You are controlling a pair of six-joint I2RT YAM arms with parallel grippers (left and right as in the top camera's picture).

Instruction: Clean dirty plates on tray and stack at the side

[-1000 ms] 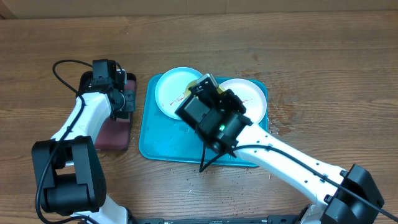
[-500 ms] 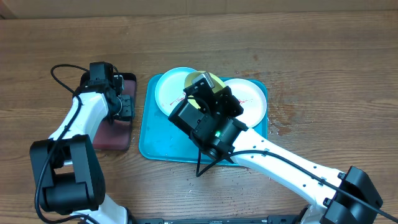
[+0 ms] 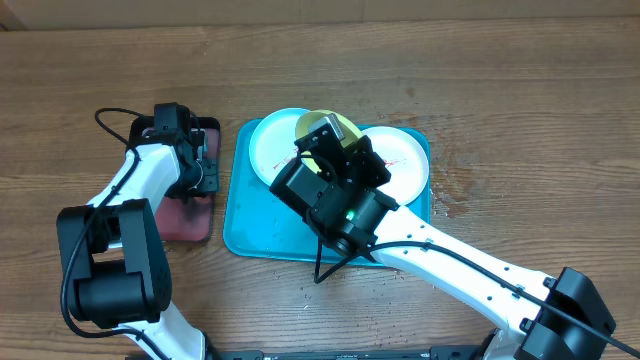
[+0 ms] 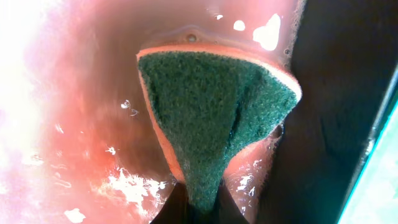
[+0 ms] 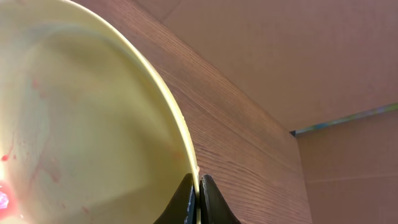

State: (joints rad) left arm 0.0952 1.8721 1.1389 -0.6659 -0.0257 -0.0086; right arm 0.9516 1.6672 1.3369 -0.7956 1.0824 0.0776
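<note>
The table past the white plate is free, so the robot will move its right gripper to the right in the overhead view, then lower it and let go of the plate's rim.
My right gripper (image 5: 199, 193) is shut on the rim of the light green plate (image 5: 93, 130), which it holds tilted above the teal tray (image 3: 255, 235). The plate also shows in the overhead view (image 3: 322, 127), with faint red smears inside. The light blue plate (image 3: 270, 145) and the white plate (image 3: 400, 152) lie on the tray, both with red smears. My left gripper (image 4: 199, 202) is shut on a green-and-orange sponge (image 4: 211, 118) inside the small black tray (image 3: 185, 215). In the overhead view the left gripper (image 3: 200, 165) sits over that tray.
The small black tray holds pinkish-red liquid (image 4: 74, 124) and stands left of the teal tray. Bare wooden table (image 3: 520, 120) lies to the right and at the back. Water drops speckle the table right of the teal tray.
My right gripper lifted and tilted the green plate, so more of it shows. My left gripper shifted slightly within the small black tray.
</note>
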